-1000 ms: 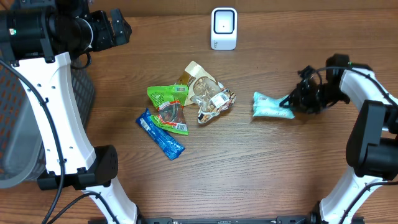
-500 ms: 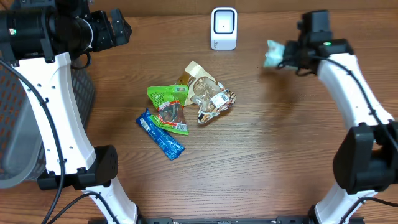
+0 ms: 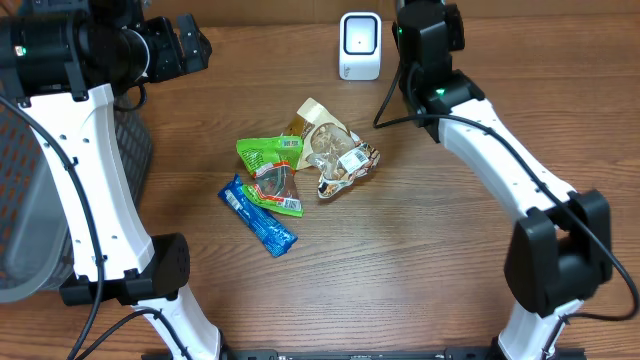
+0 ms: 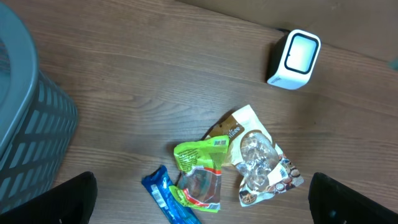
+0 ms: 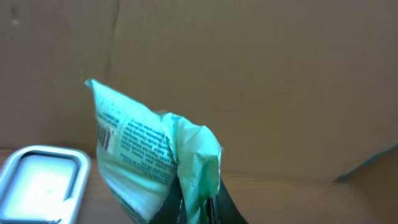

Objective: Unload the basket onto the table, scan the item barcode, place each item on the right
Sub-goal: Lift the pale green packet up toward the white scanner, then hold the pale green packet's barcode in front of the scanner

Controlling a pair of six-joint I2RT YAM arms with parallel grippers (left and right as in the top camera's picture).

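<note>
My right gripper will next sweep the packet over the scanner (image 3: 360, 45), swing to bare tabletop below and to its right in the overhead view, then lower and release the packet.
My right gripper (image 5: 198, 205) is shut on the crimped end of a mint-green snack packet (image 5: 146, 146), which stands up in front of the camera with its printed side showing. Low on the left of the right wrist view is the white barcode scanner (image 5: 38, 182), just beside the packet. From overhead the scanner (image 3: 360, 45) stands at the table's back edge, and the right arm's wrist (image 3: 428, 35) sits right beside it, hiding the packet. High at the back left, my left gripper (image 3: 185, 45) hangs open with nothing in it.
A pile of packets lies mid-table: a green one (image 3: 268, 165), a blue bar (image 3: 258, 215) and a clear-and-brown bag (image 3: 335, 150). A grey mesh basket (image 3: 20, 190) stands at the left edge. A brown cardboard wall (image 5: 261, 81) rises behind the scanner.
The right arm has swung from the right side of the table up and left to the scanner, carrying the mint-green packet. The left arm has not moved.
</note>
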